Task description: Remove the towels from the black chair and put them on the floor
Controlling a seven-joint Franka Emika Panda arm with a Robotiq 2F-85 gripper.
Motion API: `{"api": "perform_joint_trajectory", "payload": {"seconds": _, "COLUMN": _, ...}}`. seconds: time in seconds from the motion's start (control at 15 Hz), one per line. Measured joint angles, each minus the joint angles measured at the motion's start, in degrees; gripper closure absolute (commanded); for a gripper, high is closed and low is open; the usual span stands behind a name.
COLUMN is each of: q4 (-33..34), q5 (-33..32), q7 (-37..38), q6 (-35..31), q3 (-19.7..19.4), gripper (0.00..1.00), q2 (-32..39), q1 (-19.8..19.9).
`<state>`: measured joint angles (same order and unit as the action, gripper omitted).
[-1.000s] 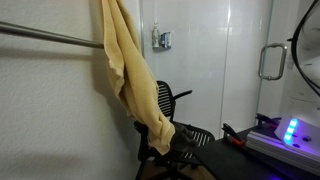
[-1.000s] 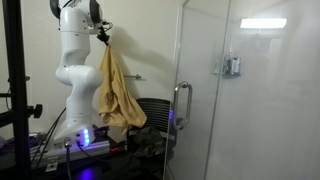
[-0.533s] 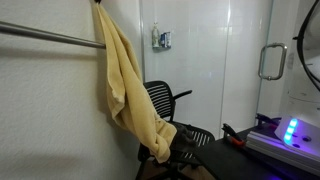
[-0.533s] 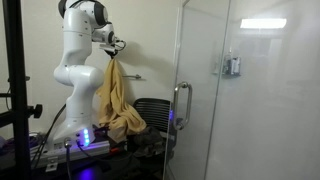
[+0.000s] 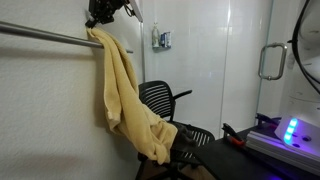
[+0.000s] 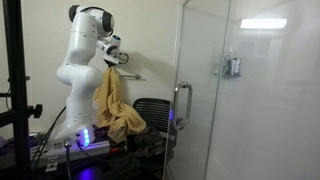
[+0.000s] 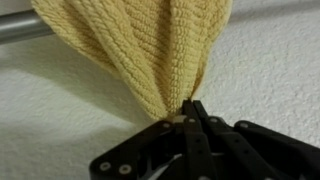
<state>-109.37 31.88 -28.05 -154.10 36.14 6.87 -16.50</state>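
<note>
The tan towel's lower end (image 5: 150,136) already hangs loose beside the chair (image 5: 165,100), so I should move my gripper along the wall and a little down next, letting go of the towel's top corner so that it drops to the floor.
My gripper (image 5: 101,24) is shut on the top corner of the tan towel (image 5: 125,95) and holds it up high beside the wall. The towel hangs down limp, and its lower end rests bunched on the seat of the black chair (image 5: 165,100). In an exterior view the towel (image 6: 112,105) hangs from the gripper (image 6: 112,62) in front of the arm, with the chair (image 6: 152,115) below. In the wrist view the jaws (image 7: 187,108) pinch the ribbed tan towel (image 7: 140,45). A grey towel is on the chair seat.
A metal rail (image 5: 45,36) runs along the white wall right beside the gripper. A glass partition with a handle (image 6: 181,105) stands next to the chair. A black table with a lit device (image 5: 290,130) stands at the side.
The gripper has come down into view with the towel. More of the towel now bunches on the chair seat.
</note>
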Motion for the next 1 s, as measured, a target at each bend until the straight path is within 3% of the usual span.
{"api": "perform_joint_trajectory", "payload": {"seconds": 0.27, "q4": 0.8, "q5": 13.8, "q7": -17.4, "q6": 7.8, "q3": 8.7, "gripper": 0.99, "q2": 3.4, "q1": 11.1}}
{"api": "perform_joint_trajectory", "payload": {"seconds": 0.4, "q4": -0.2, "q5": 22.2, "q7": -25.8, "q6": 15.4, "q3": 9.5, "gripper": 0.99, "q2": 4.3, "q1": 16.0}}
{"api": "perform_joint_trajectory", "payload": {"seconds": 0.47, "q4": -1.3, "q5": 25.6, "q7": -28.8, "q6": 20.0, "q3": 7.9, "gripper": 0.99, "q2": 4.3, "q1": 17.2}}
{"api": "perform_joint_trajectory", "payload": {"seconds": 0.53, "q4": -2.2, "q5": 27.9, "q7": -30.2, "q6": 25.0, "q3": 4.8, "gripper": 0.73, "q2": 4.2, "q1": 17.4}}
{"api": "perform_joint_trajectory", "payload": {"seconds": 0.6, "q4": -2.8, "q5": 28.6, "q7": -30.4, "q6": 29.1, "q3": 1.7, "gripper": 0.72, "q2": 4.0, "q1": 17.3}}
{"api": "perform_joint_trajectory", "payload": {"seconds": 0.67, "q4": -4.2, "q5": 28.4, "q7": -30.3, "q6": 31.4, "q3": -1.6, "gripper": 0.91, "q2": 3.8, "q1": 17.0}}
{"api": "perform_joint_trajectory", "payload": {"seconds": 0.87, "q4": -8.5, "q5": 27.9, "q7": -30.3, "q6": 31.6, "q3": -9.1, "gripper": 0.72, "q2": 4.0, "q1": 16.1}}
{"api": "perform_joint_trajectory", "payload": {"seconds": 0.93, "q4": -8.8, "q5": 27.9, "q7": -30.3, "q6": 31.6, "q3": -9.5, "gripper": 0.47, "q2": 4.0, "q1": 16.0}}
{"api": "perform_joint_trajectory", "payload": {"seconds": 1.0, "q4": -8.9, "q5": 27.9, "q7": -30.2, "q6": 31.6, "q3": -9.5, "gripper": 0.46, "q2": 3.9, "q1": 15.8}}
